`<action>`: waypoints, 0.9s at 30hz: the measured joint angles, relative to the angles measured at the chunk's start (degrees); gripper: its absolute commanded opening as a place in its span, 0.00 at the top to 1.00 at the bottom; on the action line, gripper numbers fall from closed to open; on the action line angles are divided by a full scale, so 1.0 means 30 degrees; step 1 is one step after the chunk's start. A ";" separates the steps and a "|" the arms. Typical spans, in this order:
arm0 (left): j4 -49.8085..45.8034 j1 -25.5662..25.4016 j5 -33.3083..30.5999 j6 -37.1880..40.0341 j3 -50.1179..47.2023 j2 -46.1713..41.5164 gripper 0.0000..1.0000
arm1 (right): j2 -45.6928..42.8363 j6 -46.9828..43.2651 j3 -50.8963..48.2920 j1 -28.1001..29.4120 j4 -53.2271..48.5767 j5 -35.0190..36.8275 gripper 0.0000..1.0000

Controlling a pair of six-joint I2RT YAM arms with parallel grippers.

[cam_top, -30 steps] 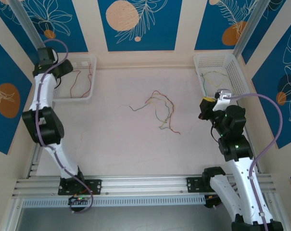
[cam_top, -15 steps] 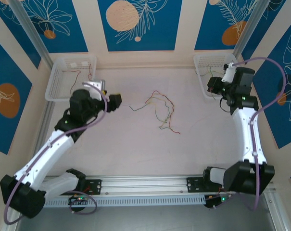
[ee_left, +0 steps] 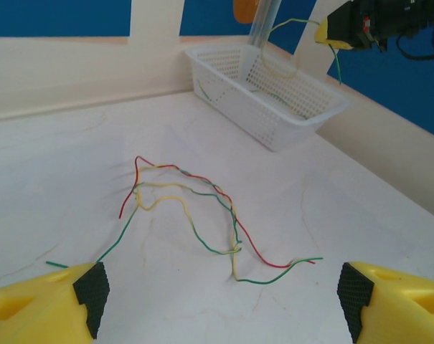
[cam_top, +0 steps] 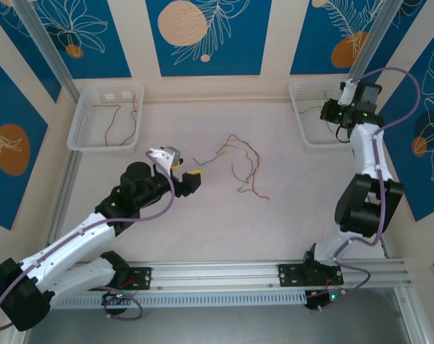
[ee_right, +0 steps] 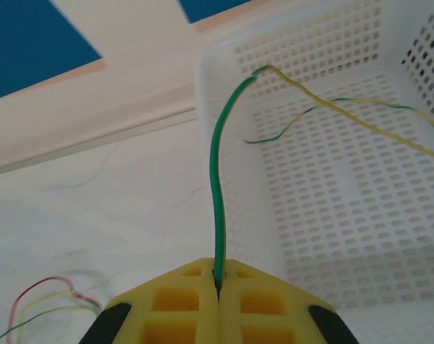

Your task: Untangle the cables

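Note:
My right gripper moves down toward the perforated bottom of the white basket (ee_right: 338, 193) next and lets go of the green-to-yellow wire (ee_right: 218, 193), since that basket stands open below the gripper.
The cables (cam_top: 242, 168) lie in a loose tangle of red, green and yellow wires at the middle of the table. In the left wrist view the cables (ee_left: 202, 215) spread out just ahead of my left gripper (ee_left: 220, 301), which is open with its yellow fingers (ee_left: 44, 304) wide apart and nothing between them. From above, the left gripper (cam_top: 191, 178) sits just left of the tangle. My right gripper (ee_right: 218, 283) is shut on a green-to-yellow wire (ee_right: 218, 193) whose far end bends over into the right basket (ee_right: 360, 215). From above, the right gripper (cam_top: 330, 113) hangs over that basket.
The white right basket (cam_top: 297, 115) stands at the back right with thin wire inside. A white left basket (cam_top: 80, 122) at the back left holds red and orange wires (cam_top: 120, 122). Walls close in the table on three sides.
The left arm has swung from the left basket down to the left side of the tangle. The right arm has moved back from just in front of the right basket to above it.

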 measured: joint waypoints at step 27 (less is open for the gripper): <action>0.1253 -0.0146 -0.1253 0.0525 -0.0197 0.1450 0.13 | 0.0306 0.0087 -0.3126 -0.0612 0.1523 0.0153 0.47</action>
